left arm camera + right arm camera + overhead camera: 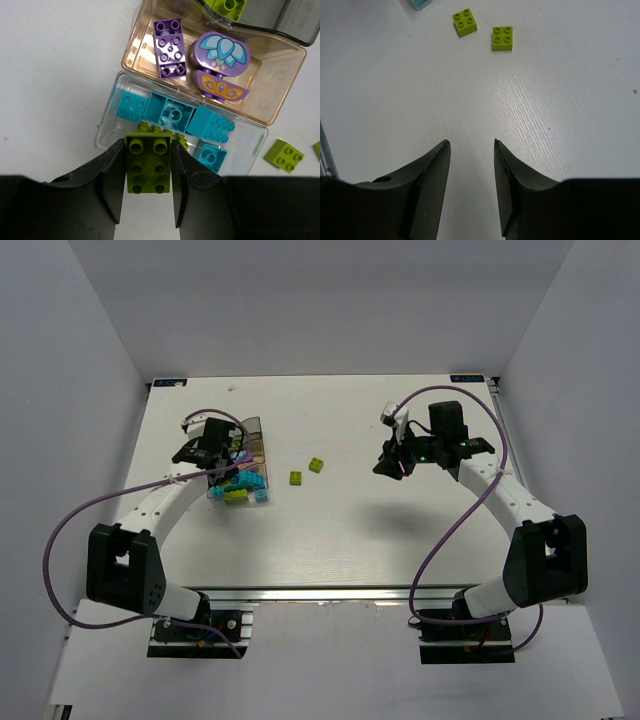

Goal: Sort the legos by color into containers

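Note:
I need to bring the lime-green lego down next with my left gripper to the clear tray's near side, which is below and has green showing beside teal legos. Then I need to let go of the lego.
My left gripper (148,142) is shut on a lime-green lego (148,167), held studs-up over the near edge of the clear tray (106,131) of the containers (252,452). That tray holds several teal legos (172,112), and a bit of green shows under the held brick. The amber tray (282,85) holds a purple lego (170,47) and two rounded purple pieces (222,52). My right gripper (471,142) hangs open and empty over bare table. Two lime-green legos (465,22) (502,38) lie ahead of it.
The smoky grey tray (295,22) at the far end holds a green piece (227,5). One loose green lego (283,155) lies just right of the clear tray. The two loose legos (316,465) (297,478) sit between both arms, mid-table.

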`<state>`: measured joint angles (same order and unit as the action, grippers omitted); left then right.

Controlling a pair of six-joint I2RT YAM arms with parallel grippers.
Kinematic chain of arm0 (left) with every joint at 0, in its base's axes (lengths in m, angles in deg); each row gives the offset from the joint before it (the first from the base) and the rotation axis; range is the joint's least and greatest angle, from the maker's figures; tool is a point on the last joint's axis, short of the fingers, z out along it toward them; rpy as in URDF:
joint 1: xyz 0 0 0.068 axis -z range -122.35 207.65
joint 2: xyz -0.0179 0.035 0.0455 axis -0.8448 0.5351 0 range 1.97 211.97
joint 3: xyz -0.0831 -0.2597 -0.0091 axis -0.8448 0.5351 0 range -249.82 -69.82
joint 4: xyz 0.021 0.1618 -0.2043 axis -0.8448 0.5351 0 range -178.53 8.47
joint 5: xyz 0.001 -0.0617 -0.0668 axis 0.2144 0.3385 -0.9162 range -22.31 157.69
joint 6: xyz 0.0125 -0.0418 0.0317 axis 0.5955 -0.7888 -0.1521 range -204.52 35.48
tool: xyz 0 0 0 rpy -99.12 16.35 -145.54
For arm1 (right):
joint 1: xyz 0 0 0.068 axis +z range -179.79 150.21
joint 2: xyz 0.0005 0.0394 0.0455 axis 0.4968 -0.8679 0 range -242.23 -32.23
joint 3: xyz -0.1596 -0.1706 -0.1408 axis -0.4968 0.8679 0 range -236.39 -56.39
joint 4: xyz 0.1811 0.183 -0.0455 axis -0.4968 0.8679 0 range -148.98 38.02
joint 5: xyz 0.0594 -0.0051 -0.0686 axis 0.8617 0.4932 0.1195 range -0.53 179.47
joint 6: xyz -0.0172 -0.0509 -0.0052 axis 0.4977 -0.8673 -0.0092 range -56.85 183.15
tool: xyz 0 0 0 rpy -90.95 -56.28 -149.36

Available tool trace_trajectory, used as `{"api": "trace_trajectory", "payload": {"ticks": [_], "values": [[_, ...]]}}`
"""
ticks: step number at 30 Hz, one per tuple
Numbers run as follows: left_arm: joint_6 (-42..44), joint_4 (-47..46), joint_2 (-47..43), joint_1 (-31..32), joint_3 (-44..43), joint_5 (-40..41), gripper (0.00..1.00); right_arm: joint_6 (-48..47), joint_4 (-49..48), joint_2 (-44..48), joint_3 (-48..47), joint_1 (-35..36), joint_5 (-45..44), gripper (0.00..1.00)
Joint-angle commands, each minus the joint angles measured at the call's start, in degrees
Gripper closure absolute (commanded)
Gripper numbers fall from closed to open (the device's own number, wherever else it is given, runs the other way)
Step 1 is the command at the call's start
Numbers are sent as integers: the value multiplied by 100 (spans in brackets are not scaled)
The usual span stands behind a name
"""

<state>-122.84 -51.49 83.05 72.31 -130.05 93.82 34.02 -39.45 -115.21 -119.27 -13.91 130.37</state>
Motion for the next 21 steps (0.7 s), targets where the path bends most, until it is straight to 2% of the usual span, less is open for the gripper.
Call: {"api": "trace_trajectory", "payload": {"ticks": [1,9,11,13,14,17,21], "values": [[185,-197,109,-68,90,173,99,47,-160,1,38,21,119,54],[352,-417,488,-156,46,410,95,56,-160,-25,12,29,111,51],[370,-443,584,-165,11,419,90,56,-160,-34,12,29,111,50],[370,-469,637,-165,-24,428,75,56,-151,-34,3,29,84,48],[361,-469,655,-173,-33,445,57,47,-142,-43,-6,38,76,48],[317,-426,681,-174,-51,489,36,38,-125,-78,-41,29,67,46],[265,-329,559,-174,-138,507,27,21,24,-218,-190,64,84,45]]}}
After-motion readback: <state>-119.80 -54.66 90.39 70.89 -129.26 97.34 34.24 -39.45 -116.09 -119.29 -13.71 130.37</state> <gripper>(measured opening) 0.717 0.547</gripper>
